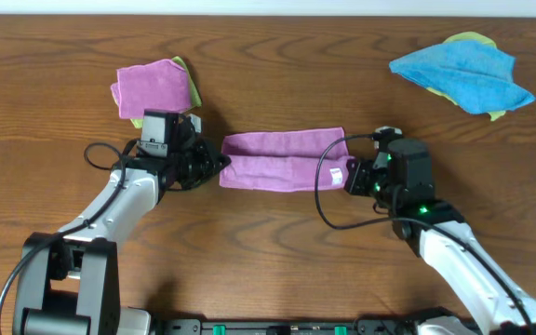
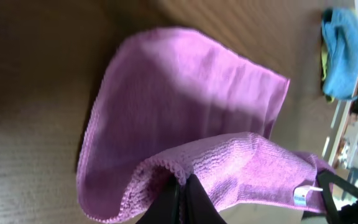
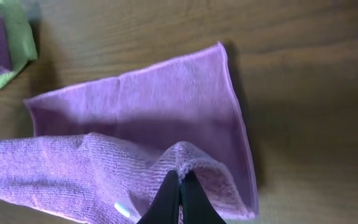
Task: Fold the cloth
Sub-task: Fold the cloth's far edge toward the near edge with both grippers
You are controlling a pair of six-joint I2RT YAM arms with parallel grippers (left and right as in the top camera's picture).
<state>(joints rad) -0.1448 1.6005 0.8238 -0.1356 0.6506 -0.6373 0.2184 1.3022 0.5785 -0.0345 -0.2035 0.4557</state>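
The cloth's far corner is outward of my right gripper and below it. My right gripper needs to carry the cloth's held corner outward next, lower it at the cloth's uncovered far corner [image 1: 341, 131] [image 3: 219, 50] and let go.
The purple cloth [image 1: 282, 160] lies in the middle of the table as a long strip, with its near half lifted over its far half. My left gripper [image 1: 214, 167] is shut on the cloth's left near corner [image 2: 166, 168]. My right gripper [image 1: 352, 175] is shut on the right near corner [image 3: 188, 155]. A small white tag [image 1: 337, 173] shows near the right end, and it also shows in the left wrist view [image 2: 301, 195]. The far layer lies flat on the wood in both wrist views.
A second folded purple cloth [image 1: 152, 87] lies on a yellow-green cloth [image 1: 186, 79] at the back left, just behind my left arm. A bright blue cloth [image 1: 463, 73] over a yellow-green one lies at the back right. The table is brown wood [image 1: 277, 251].
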